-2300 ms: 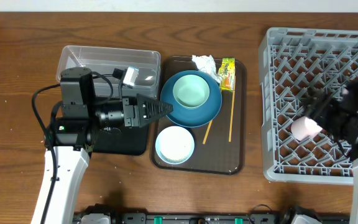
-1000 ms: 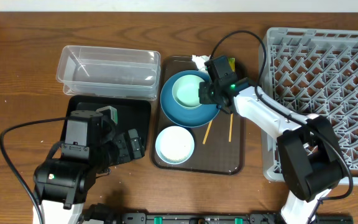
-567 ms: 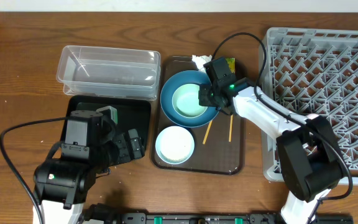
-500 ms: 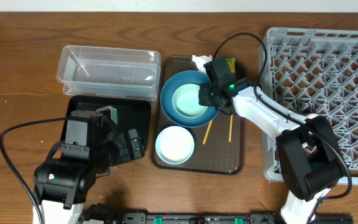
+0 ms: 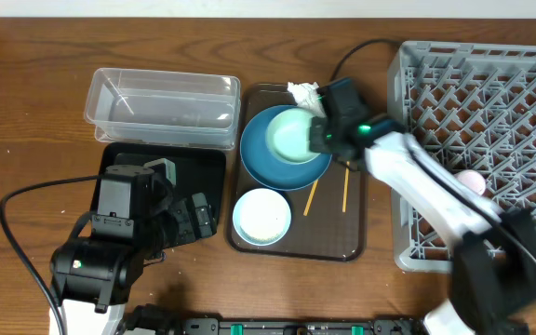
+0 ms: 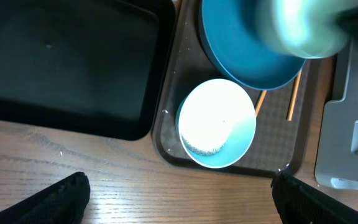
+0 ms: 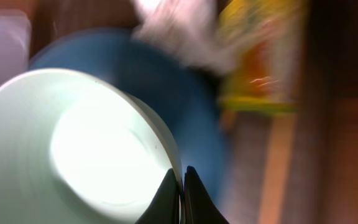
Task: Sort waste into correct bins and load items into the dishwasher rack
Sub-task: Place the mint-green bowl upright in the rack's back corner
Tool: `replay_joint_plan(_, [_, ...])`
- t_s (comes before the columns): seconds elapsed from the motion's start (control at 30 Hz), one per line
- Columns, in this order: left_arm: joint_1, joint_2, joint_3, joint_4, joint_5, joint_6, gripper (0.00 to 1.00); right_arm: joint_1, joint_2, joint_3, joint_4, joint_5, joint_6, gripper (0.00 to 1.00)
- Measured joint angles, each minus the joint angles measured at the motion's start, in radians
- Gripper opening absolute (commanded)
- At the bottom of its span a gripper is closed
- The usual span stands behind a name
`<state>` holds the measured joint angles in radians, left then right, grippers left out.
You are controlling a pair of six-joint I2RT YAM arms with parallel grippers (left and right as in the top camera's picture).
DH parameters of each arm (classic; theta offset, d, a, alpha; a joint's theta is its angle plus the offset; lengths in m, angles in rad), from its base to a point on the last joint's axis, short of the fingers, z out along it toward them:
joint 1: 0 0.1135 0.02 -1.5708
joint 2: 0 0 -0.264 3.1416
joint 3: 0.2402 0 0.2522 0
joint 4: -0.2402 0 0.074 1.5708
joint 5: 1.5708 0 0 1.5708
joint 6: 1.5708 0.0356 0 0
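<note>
My right gripper should next swing and turn to release the pale green bowl among the grey rack's far wires, as they are to its right in the overhead view.
My right gripper (image 5: 316,137) (image 7: 182,169) is shut on the right rim of the pale green bowl (image 5: 289,136) (image 7: 73,149). The bowl hangs tilted over the large blue dish (image 5: 282,167) (image 7: 197,106). A crumpled white tissue (image 5: 302,91) (image 7: 179,31) and a yellow-green wrapper (image 7: 260,56) lie just beyond the dish. The white bowl (image 5: 261,215) (image 6: 216,124) holds rice-like grains. Two chopsticks (image 5: 345,191) lie on the brown tray. A pink cup (image 5: 471,181) sits in the grey rack (image 5: 491,84). My left gripper (image 5: 199,216) (image 6: 179,199) stands open and empty by the edge of the black tray.
The clear tub (image 5: 161,107) sits at the back left, with the black tray (image 5: 180,163) (image 6: 67,62) in front of it and partly under my left arm. The brown serving tray (image 5: 338,244) (image 6: 166,146) lies between these bins and the rack.
My right gripper has shut on the green bowl's rim and raised it toward the dish's back right. The right arm is blurred with motion. The left arm has moved lower.
</note>
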<state>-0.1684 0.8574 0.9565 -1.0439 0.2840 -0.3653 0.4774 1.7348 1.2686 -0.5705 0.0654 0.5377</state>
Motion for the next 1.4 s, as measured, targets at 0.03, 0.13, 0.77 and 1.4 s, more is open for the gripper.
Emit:
replay_joint_plan(0.03, [0.000, 0.000, 0.000, -0.001, 0.000, 0.000, 0.96, -0.005, -0.056, 0.000, -0.036, 0.052, -0.004, 0.01])
replay_joint_plan(0.13, [0.000, 0.000, 0.000, -0.001, 0.000, 0.000, 0.96, -0.017, -0.216, 0.006, -0.152, 0.269, -0.007, 0.01])
replay_joint_plan(0.77, [0.000, 0.000, 0.000, 0.000, -0.002, 0.000, 0.96, -0.546, -0.207, 0.003, -0.177, 1.106, -0.020, 0.01])
replay_joint_plan(1.4, [0.000, 0.000, 0.000, 0.000, -0.003, 0.000, 0.96, -0.632, 0.040, -0.004, 0.361, 1.240, -0.549, 0.01])
